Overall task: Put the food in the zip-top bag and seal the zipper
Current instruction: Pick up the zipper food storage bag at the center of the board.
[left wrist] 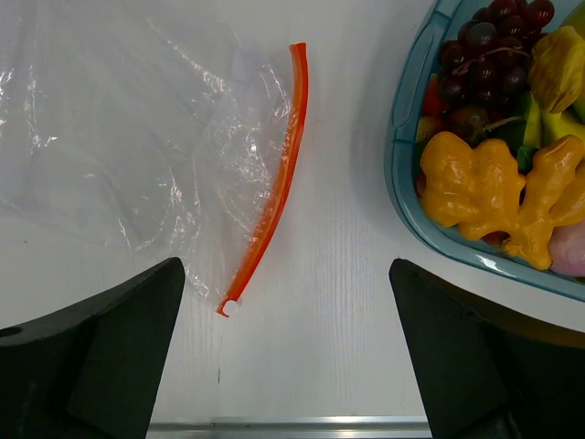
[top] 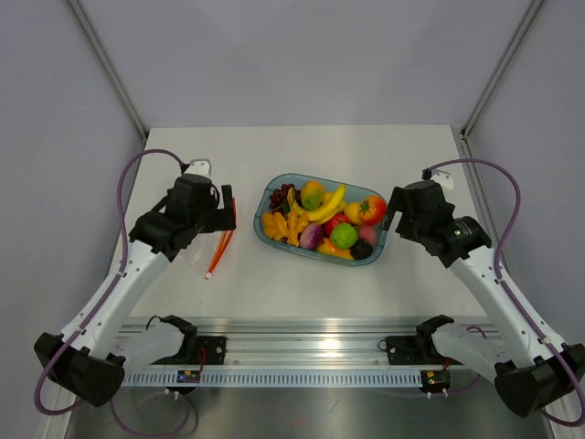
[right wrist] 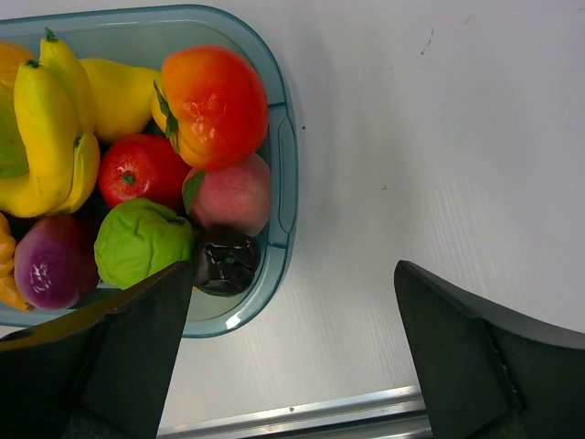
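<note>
Next, the left gripper goes down over the bag (left wrist: 137, 137) onto the middle of the orange zipper (left wrist: 228, 306), as the zipper still lies on the table below its open fingers.
The food (top: 322, 219) lies piled in a blue-tinted clear tray (top: 358, 187): yellow banana (right wrist: 46, 137), red-orange tomato (right wrist: 215, 101), green piece (right wrist: 142, 240), dark piece (right wrist: 226, 261), grapes (left wrist: 484, 46) and orange ginger (left wrist: 494, 192). The clear zip-top bag (left wrist: 137, 137) lies flat and empty left of the tray. Its orange-red zipper (left wrist: 279, 174) faces the tray and also shows in the top view (top: 219, 247). My left gripper (top: 228, 212) hovers open above the zipper's edge (left wrist: 288, 338). My right gripper (top: 390, 212) hovers open and empty at the tray's right end (right wrist: 292, 347).
The tray's rim (left wrist: 402, 165) is a short gap right of the zipper. White tabletop lies between bag and tray, and right of the tray's rim (right wrist: 283, 165). A metal rail (top: 302, 352) runs along the near table edge. Grey walls enclose the back and sides.
</note>
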Motion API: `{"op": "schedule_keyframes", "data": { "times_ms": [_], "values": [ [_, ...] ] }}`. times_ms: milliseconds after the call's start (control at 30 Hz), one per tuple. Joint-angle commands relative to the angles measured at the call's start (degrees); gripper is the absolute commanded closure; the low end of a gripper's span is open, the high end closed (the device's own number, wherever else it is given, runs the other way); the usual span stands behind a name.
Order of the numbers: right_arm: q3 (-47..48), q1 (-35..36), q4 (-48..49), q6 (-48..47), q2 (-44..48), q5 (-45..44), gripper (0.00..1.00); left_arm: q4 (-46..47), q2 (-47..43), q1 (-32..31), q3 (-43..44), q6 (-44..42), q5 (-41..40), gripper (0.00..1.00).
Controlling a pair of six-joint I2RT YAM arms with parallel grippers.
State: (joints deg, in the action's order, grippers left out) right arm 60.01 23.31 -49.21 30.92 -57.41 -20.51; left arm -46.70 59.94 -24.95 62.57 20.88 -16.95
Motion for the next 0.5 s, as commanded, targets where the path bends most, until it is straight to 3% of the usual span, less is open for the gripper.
{"op": "schedule_keyframes", "data": {
  "times_ms": [0,167,300,467],
  "values": [
    [0.03,0.33,1.31,1.69,0.45,-2.95,0.00,3.19,-1.14,-0.19,-1.04,0.04,-0.80,0.01],
    [-0.07,0.33,2.36,0.99,1.07,-1.64,0.01,5.73,-1.32,-0.19,-2.80,-1.38,-4.03,0.01],
    [-0.24,0.33,3.07,1.25,1.16,-0.32,0.00,-1.19,3.06,-0.19,1.94,1.35,-7.30,0.01],
    [-1.21,0.24,4.47,1.60,0.90,1.62,0.01,-2.09,4.75,-0.19,1.43,-0.31,-3.99,0.01]
  ]
}}
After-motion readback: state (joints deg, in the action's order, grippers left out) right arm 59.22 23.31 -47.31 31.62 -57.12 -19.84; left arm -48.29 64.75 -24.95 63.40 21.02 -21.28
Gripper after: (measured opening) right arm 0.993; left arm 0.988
